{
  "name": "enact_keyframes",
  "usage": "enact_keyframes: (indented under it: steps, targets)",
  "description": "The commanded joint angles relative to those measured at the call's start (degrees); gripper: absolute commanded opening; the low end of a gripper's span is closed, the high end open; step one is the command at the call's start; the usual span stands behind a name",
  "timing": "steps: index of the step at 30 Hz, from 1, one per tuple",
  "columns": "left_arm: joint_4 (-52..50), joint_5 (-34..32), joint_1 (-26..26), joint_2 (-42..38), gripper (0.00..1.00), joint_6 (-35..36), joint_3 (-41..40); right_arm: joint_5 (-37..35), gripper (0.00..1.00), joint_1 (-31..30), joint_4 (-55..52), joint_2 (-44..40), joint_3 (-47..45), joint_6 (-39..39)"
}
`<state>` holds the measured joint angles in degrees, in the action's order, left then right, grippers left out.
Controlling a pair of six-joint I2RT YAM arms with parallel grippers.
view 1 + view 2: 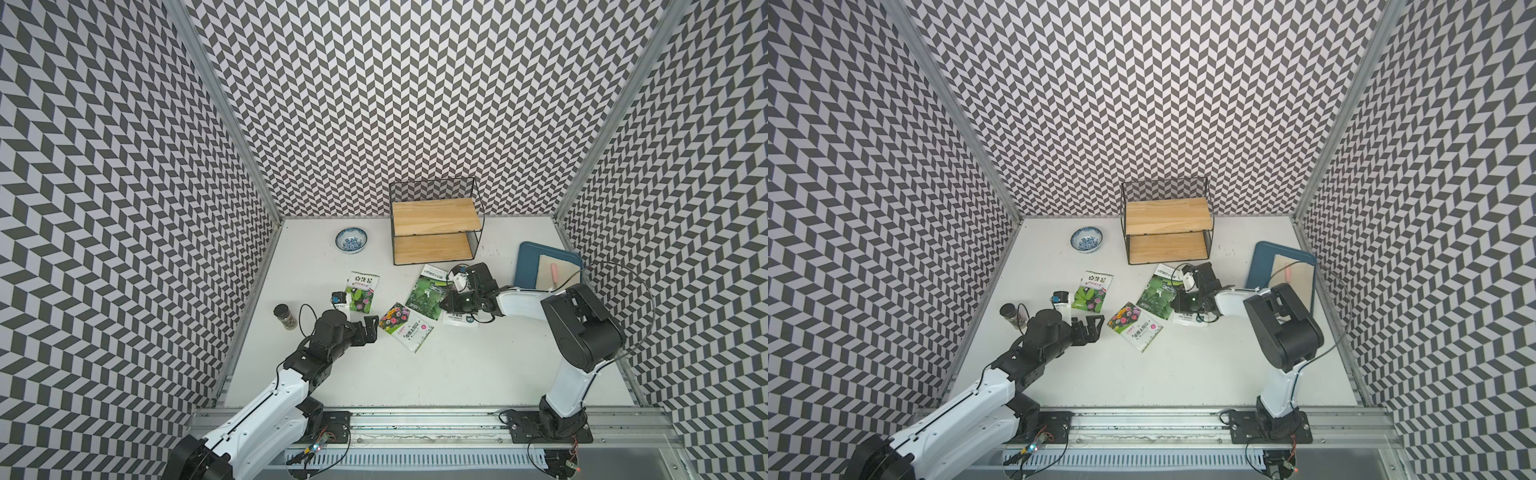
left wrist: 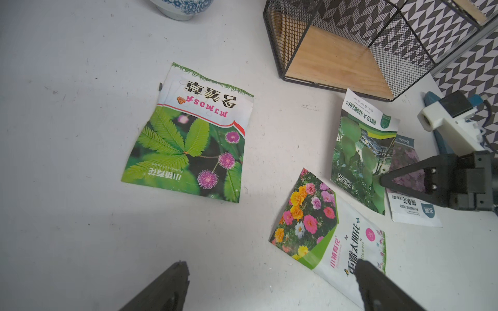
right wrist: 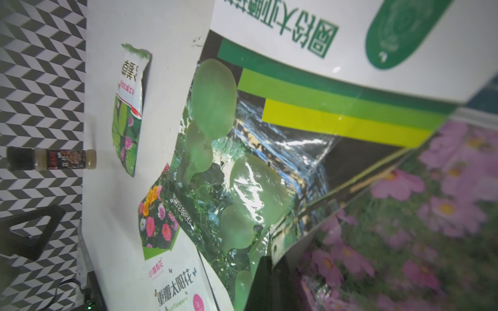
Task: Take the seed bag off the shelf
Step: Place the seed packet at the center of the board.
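Note:
I need to ease my right gripper toward the blue tray next, low over the purple-flower bag [image 1: 459,320] below it, and let go of the edge of the seed bag, with the seed bag off the shelf [image 1: 434,216].
The shelf [image 1: 434,216] [image 1: 1167,216] stands at the back of the table, both wooden boards bare. In front of it, a seed bag [image 1: 426,293] [image 1: 1156,293] [image 2: 353,150] [image 3: 242,175] printed with round green leaves lies tilted, one edge lifted off the table. My right gripper [image 1: 442,305] [image 1: 1174,305] [image 3: 269,274] is shut on that raised edge, low over a purple-flower bag [image 1: 459,320]. My left gripper [image 1: 371,328] [image 1: 1094,324] [image 2: 272,265] stands open above bare table, beside a bag [image 2: 323,229] with colourful flowers.
A mimosa seed bag [image 1: 361,291] lies left of centre. A blue-and-white bowl [image 1: 351,240] sits left of the shelf, a spice jar [image 1: 284,316] near the left wall. A blue tray [image 1: 530,266] with a board is at the right.

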<state>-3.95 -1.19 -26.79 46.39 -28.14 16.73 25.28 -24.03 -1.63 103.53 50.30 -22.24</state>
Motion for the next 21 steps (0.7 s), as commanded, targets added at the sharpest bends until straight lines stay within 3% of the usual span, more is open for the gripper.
enact_keyframes:
  steps: [1,13,21]
  targets:
    - [-0.76,0.05,-0.63,-0.09,1.0,0.1,2.19,-6.24,0.0,1.0,-9.82,-0.34,-1.9,3.79]
    - [-2.24,-0.13,-1.21,-1.3,1.0,0.28,2.52,-12.15,0.0,4.24,-17.3,-4.74,-1.22,8.41]
    - [-2.51,-0.13,-1.32,-1.38,1.0,0.37,2.78,-16.63,0.42,4.26,-21.05,-8.83,0.82,7.06]
